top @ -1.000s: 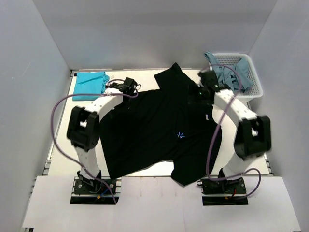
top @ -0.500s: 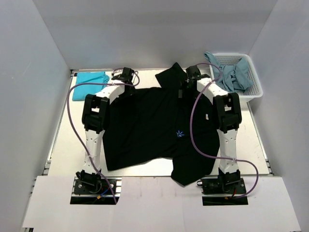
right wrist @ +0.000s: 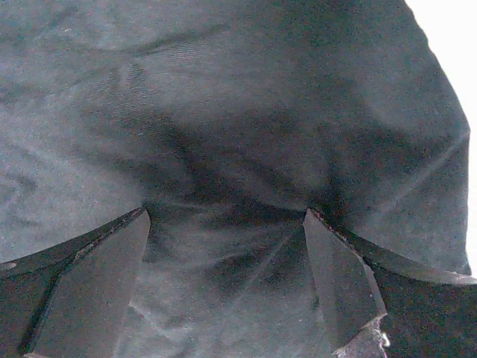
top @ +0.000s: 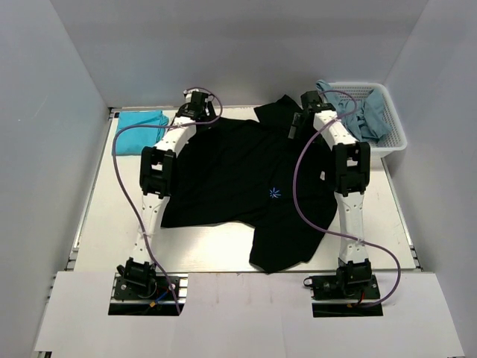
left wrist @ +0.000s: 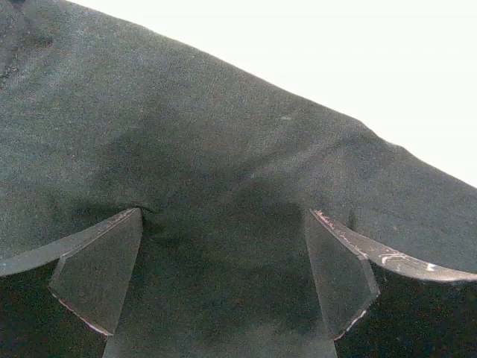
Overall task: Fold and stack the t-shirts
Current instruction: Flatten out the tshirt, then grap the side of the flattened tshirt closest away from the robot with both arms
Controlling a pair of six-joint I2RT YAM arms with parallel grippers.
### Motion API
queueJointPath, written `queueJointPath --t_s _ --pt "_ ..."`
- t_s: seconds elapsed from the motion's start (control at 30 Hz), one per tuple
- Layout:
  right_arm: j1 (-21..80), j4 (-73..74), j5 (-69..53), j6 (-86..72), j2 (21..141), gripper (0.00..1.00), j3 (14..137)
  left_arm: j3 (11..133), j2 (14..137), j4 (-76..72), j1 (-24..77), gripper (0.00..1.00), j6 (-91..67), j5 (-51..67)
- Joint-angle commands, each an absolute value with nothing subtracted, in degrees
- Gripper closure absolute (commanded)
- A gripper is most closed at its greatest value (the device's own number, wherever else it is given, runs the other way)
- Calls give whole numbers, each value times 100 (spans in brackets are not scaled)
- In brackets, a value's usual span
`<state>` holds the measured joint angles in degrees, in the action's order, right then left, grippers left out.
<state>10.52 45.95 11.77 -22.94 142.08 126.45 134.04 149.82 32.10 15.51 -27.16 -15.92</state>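
Next, my left gripper moves back to close on the black t-shirt's near hem corner (top: 165, 223), which has bare table around it and lies nearer the base than the gripper.
The large black t-shirt (top: 238, 171) lies spread over the middle of the table, its blue-white star mark (top: 275, 194) facing up. My left gripper (top: 197, 107) is at its far left edge and my right gripper (top: 299, 118) at its far right part, near the collar. In the left wrist view my left gripper (left wrist: 223, 287) has its fingers apart with black cloth (left wrist: 223, 149) lying between and under them. The right wrist view shows the same for my right gripper (right wrist: 223, 280) on wrinkled black cloth (right wrist: 223, 112). A folded teal t-shirt (top: 139, 121) lies at the far left.
A white mesh basket (top: 393, 134) at the far right holds greyish-blue t-shirts (top: 359, 113), one hanging over its rim. Grey walls enclose the table on three sides. Bare white table (top: 104, 216) shows on the left and along the near edge.
Both arms have stretched toward the far wall. The black t-shirt has slid away from me with them, and its near hem now lies farther from the table's front edge.
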Motion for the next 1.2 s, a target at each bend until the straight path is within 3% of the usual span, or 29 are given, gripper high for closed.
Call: queueJointPath --t_s 0.0,0.17,0.33,0.53,0.7,0.8,0.97,1.17 --pt "1081 4125 810 -1594 14187 10 12806 13665 15065 3401 1319 0 -2698 -1055" --pt "1485 3850 879 -818 13632 10 12841 13703 14416 3594 1196 0 -2567 -993" --pt "1949 3964 1028 -606 12615 10 12499 12589 12949 3744 1090 0 -2409 -825" --pt "2416 3858 1327 -1640 10874 10 9820 9637 10088 4620 1090 0 -3382 -1694" --pt "2610 4314 1047 -2415 8628 10 7356 6591 8063 5465 1037 0 -4918 -1529" --pt "2741 4579 713 -2645 7898 10 6366 5567 6818 5625 1037 0 -5474 -1529" --pt "2961 5097 -191 -3005 6761 10 4870 3975 5679 5363 1037 0 -6047 -1354" --pt "3138 4834 -361 -3594 5731 10 3667 3332 5897 4527 1037 2 -6179 -1467"
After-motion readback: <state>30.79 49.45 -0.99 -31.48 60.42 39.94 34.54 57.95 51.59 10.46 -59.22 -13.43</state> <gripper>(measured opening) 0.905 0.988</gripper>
